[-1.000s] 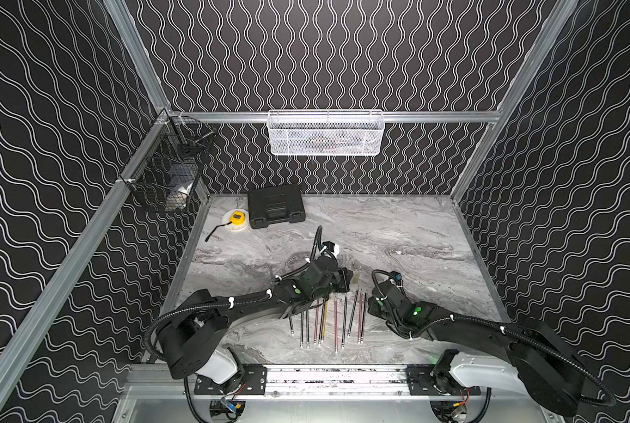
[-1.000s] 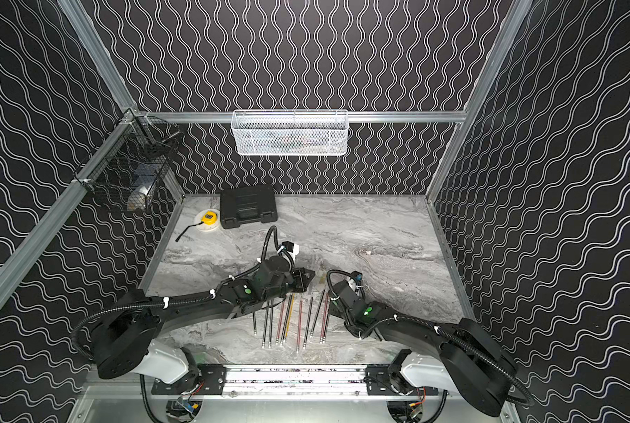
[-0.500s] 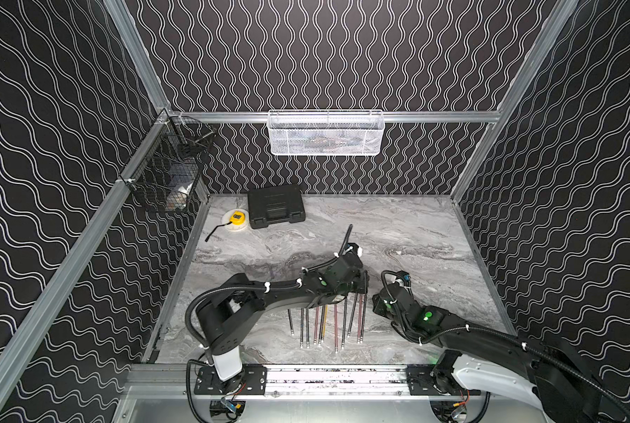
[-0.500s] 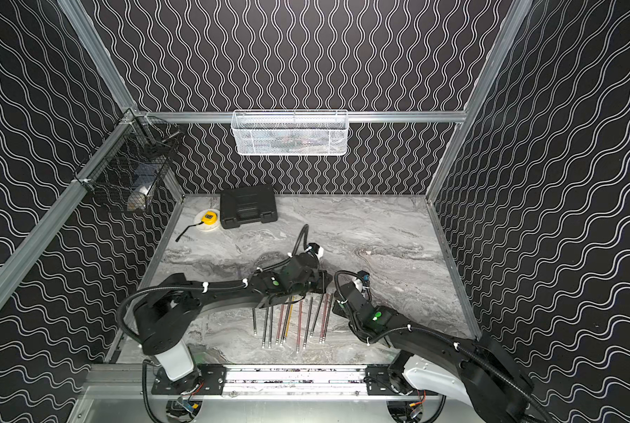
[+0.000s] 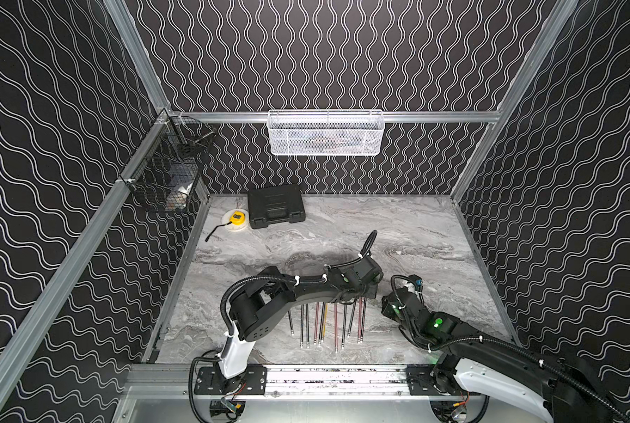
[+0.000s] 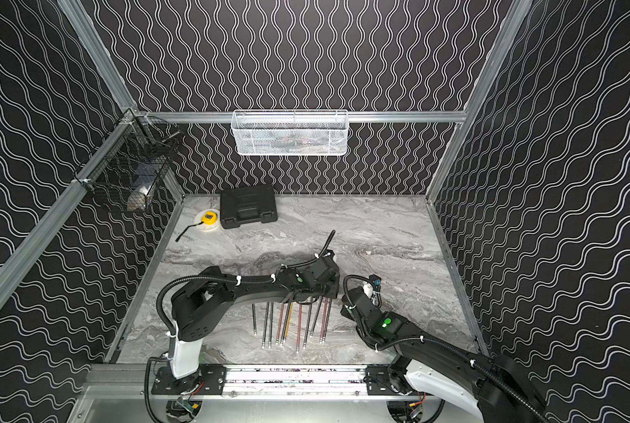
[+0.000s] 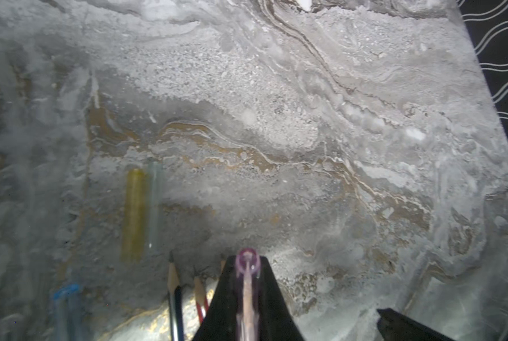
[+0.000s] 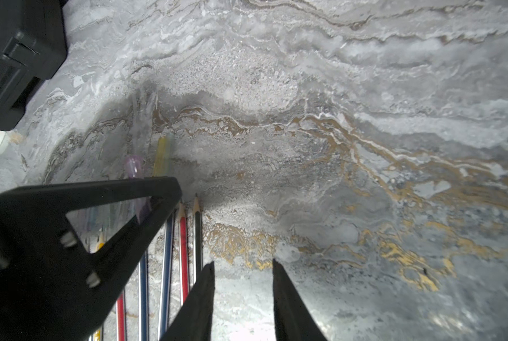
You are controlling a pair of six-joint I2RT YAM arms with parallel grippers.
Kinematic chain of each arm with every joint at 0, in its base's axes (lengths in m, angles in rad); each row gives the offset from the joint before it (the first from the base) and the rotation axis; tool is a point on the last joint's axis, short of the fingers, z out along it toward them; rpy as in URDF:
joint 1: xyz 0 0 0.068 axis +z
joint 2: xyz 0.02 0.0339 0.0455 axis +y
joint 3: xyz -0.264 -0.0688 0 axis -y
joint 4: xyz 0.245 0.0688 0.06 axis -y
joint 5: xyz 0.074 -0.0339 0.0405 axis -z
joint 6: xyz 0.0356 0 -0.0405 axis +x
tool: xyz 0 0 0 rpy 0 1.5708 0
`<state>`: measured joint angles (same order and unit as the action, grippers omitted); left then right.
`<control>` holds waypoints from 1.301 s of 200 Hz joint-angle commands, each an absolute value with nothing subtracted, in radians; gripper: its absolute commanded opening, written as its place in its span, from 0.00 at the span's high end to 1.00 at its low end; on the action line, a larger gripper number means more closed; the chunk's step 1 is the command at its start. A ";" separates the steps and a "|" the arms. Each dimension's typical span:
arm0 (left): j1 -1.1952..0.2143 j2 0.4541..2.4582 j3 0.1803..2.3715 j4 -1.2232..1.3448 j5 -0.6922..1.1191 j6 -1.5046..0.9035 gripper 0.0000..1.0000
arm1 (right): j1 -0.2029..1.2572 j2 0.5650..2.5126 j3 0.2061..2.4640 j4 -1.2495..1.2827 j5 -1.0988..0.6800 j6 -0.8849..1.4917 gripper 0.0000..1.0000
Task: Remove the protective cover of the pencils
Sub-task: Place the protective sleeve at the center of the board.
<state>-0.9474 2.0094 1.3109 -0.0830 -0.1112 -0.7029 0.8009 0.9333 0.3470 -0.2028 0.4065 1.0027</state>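
Note:
My left gripper should lower almost straight down to the bare tabletop beyond the pencil tips next, before releasing. The purple cover (image 7: 247, 261) is already off its pencil but is still held above the table.
Several pencils (image 5: 324, 322) (image 6: 291, 322) lie side by side near the table's front edge, far ends under the left arm. My left gripper (image 7: 248, 262) (image 5: 372, 291) sits at the row's right end, shut on a purple see-through cover (image 7: 247, 261) (image 8: 134, 165); no pencil is inside it. Bare sharpened pencil tips (image 7: 173, 283) (image 8: 196, 206) lie beside it. Loose covers rest on the table: yellow (image 7: 133, 212) (image 8: 161, 153), clear (image 7: 155, 203), blue (image 7: 66, 310). My right gripper (image 8: 243, 264) (image 5: 386, 307) is open and empty, just right of the outermost pencil.
A black case (image 5: 275, 205) and a yellow tape measure (image 5: 235, 219) sit at the back left. A white mesh basket (image 5: 324, 133) hangs on the back wall, a black wire basket (image 5: 167, 172) on the left wall. Patterned walls enclose the marble table (image 5: 434, 238).
My left arm has swung right along the pencil row, from its middle to its right end, elbow folding back. The right arm has drawn back slightly to the right.

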 commanded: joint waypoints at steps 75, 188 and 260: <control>-0.946 2.124 1.440 -0.211 -0.192 -0.672 0.92 | 0.796 0.933 0.340 -0.204 0.411 1.010 0.66; -0.947 2.143 1.462 -0.240 -0.207 -0.672 0.85 | 0.792 0.925 0.333 -0.201 0.406 1.005 0.65; -0.947 2.148 1.482 -0.257 -0.201 -0.659 0.78 | 0.787 0.916 0.357 -0.190 0.405 0.977 0.65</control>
